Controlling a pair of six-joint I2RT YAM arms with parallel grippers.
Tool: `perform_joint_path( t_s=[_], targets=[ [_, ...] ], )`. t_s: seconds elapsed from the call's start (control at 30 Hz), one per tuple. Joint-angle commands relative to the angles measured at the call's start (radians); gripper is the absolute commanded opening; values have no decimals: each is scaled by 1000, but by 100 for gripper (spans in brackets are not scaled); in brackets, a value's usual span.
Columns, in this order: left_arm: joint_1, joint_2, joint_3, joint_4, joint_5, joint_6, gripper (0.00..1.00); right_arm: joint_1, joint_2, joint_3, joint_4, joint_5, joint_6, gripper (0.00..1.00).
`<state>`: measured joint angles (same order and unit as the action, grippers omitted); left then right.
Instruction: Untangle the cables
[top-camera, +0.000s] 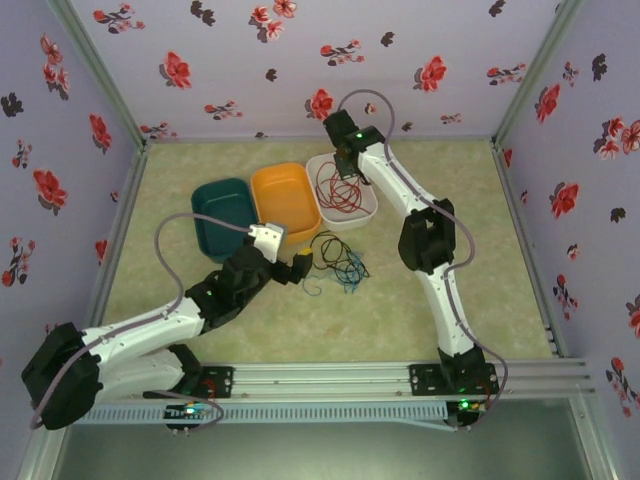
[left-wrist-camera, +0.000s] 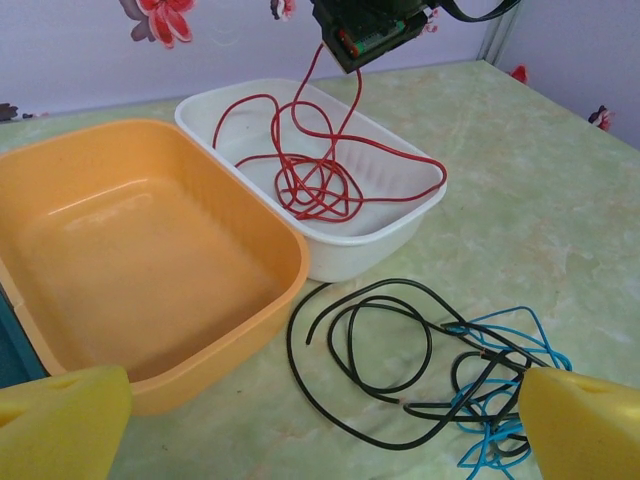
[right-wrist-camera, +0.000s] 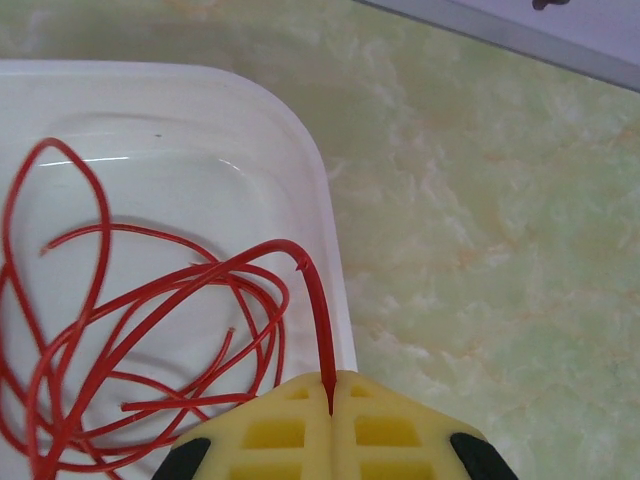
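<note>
My right gripper is above the white tray's bottom with the piece of red cable. It will move down toward the tray's bottom next, then release the cable there.
The red cable (right-wrist-camera: 322, 320) lies coiled in the white tray (right-wrist-camera: 330, 230), with one strand rising out of it. My right gripper (right-wrist-camera: 331, 390) is shut on that strand above the tray's right rim; the top view has it (top-camera: 343, 172) over the same tray (top-camera: 368, 208). The black cable (left-wrist-camera: 288, 339) and blue cable (left-wrist-camera: 497, 313) lie tangled together on the table just right of the orange tray. My left gripper (left-wrist-camera: 320, 440) hovers open over the black loops, its yellow fingers (left-wrist-camera: 60, 420) wide apart and holding nothing. From above, it (top-camera: 298, 268) sits just left of the tangle (top-camera: 335, 262).
An orange tray (top-camera: 285, 200) and a teal tray (top-camera: 225, 210) stand side by side left of the white one. Flowered walls close in the table on three sides. A metal rail (top-camera: 330, 378) runs along the near edge.
</note>
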<state>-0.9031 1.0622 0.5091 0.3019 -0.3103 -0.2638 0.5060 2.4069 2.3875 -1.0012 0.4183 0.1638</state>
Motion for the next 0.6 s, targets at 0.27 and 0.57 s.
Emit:
perform_joint_path(
  t_s=[0.27,0.57],
  targets=[
    [7,37,21,42,24,-28,100,-15,83,34,62,53,63,0],
    [7,44,26,39,25,-25,100,-15,132,33,122,-59,23,9]
  ],
)
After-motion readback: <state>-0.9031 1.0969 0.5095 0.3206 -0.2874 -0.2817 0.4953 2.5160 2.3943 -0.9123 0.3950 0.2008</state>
